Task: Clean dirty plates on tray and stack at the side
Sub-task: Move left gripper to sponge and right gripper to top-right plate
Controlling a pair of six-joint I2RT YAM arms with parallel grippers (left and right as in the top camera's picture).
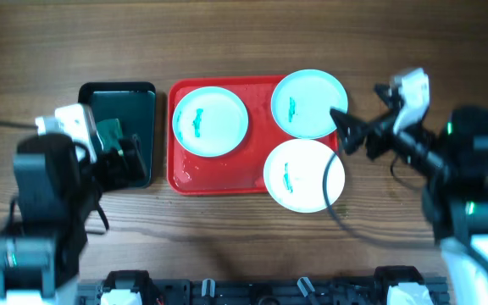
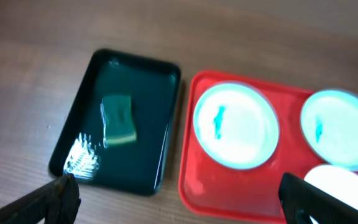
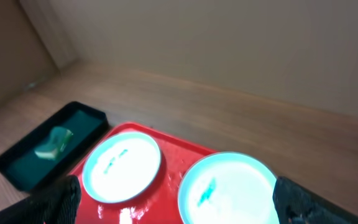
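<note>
The green sponge (image 1: pixel 110 134) (image 2: pixel 118 120) in the black tray lies low and farther out than my fingers, so my left gripper moves outward and down to it next.
A red tray (image 1: pixel 219 174) holds three plates with teal smears: a light blue one (image 1: pixel 210 121) on the left, a light blue one (image 1: pixel 309 103) at the top right, and a white one (image 1: pixel 304 175) at the lower right, overhanging the tray's edge. A green sponge (image 1: pixel 108 129) lies in a black tray (image 1: pixel 117 87) to the left. My left gripper (image 1: pixel 127 159) is open and empty over the black tray's front right part. My right gripper (image 1: pixel 348 132) is open and empty just right of the two right-hand plates. The left wrist view shows the sponge (image 2: pixel 118 118) and the left plate (image 2: pixel 236 124).
The black tray (image 2: pixel 135 68) holds shallow water. The right wrist view shows the left plate (image 3: pixel 122 167), the top right plate (image 3: pixel 229 190), the red tray (image 3: pixel 173 155) and the black tray (image 3: pixel 23 163). Bare wooden table (image 1: pixel 252 38) surrounds both trays.
</note>
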